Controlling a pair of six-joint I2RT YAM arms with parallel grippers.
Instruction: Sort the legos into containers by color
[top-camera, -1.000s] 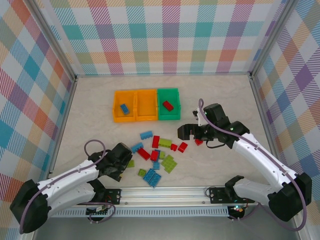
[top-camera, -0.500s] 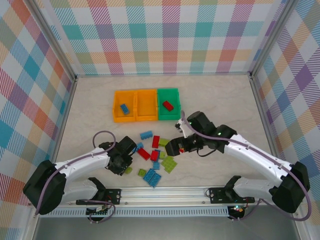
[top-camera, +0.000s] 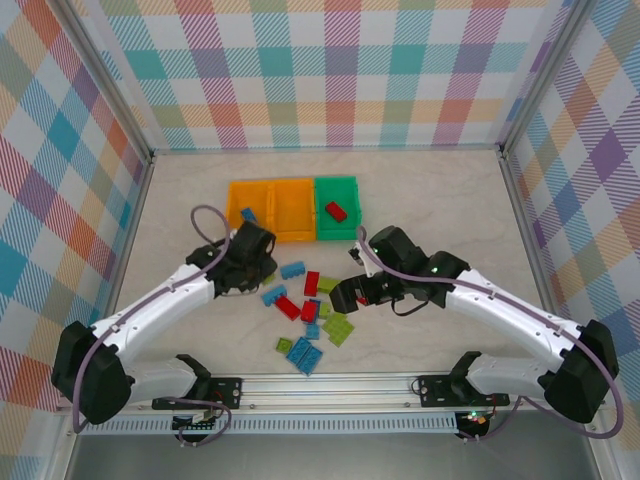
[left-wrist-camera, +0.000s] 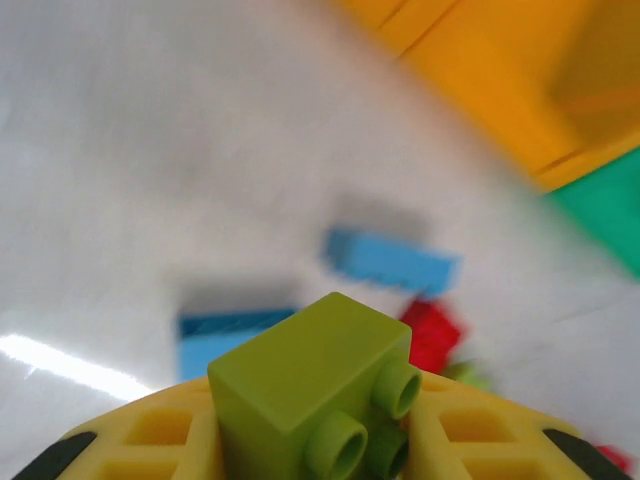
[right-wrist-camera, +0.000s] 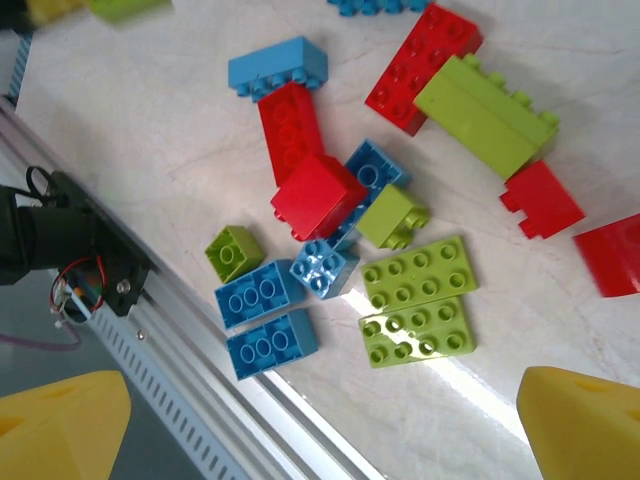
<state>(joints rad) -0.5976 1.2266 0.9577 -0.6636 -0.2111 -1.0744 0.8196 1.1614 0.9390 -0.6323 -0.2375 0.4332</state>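
Observation:
Outward from the open table I will carry my left gripper over the middle orange container (left-wrist-camera: 600, 60) to release the lime green brick (left-wrist-camera: 300, 365), since that container looks empty.
My left gripper (left-wrist-camera: 318, 452) is shut on a small lime green brick (left-wrist-camera: 300, 365), held off the table between its yellow fingers. From above, that gripper (top-camera: 258, 268) hovers just in front of the left orange container (top-camera: 240, 186), which holds a blue brick (top-camera: 246, 214). The middle orange container (top-camera: 294, 236) looks bare inside. A red brick (top-camera: 335, 210) lies in the green container (top-camera: 338, 236). My right gripper (top-camera: 345, 297) stands open above the loose legos (top-camera: 311, 300): red (right-wrist-camera: 318, 195), blue (right-wrist-camera: 262, 320) and lime pieces, among them two lime plates (right-wrist-camera: 420, 300).
An aluminium rail (top-camera: 330, 385) runs along the near table edge, close to the front blue bricks (top-camera: 305, 355). Checked walls close in three sides. Bare table lies behind the containers and at the far right (top-camera: 450, 200).
My left gripper closed on the lime green brick near the front of the pile and carried it up toward the orange containers. My right gripper swung left over the pile, still open.

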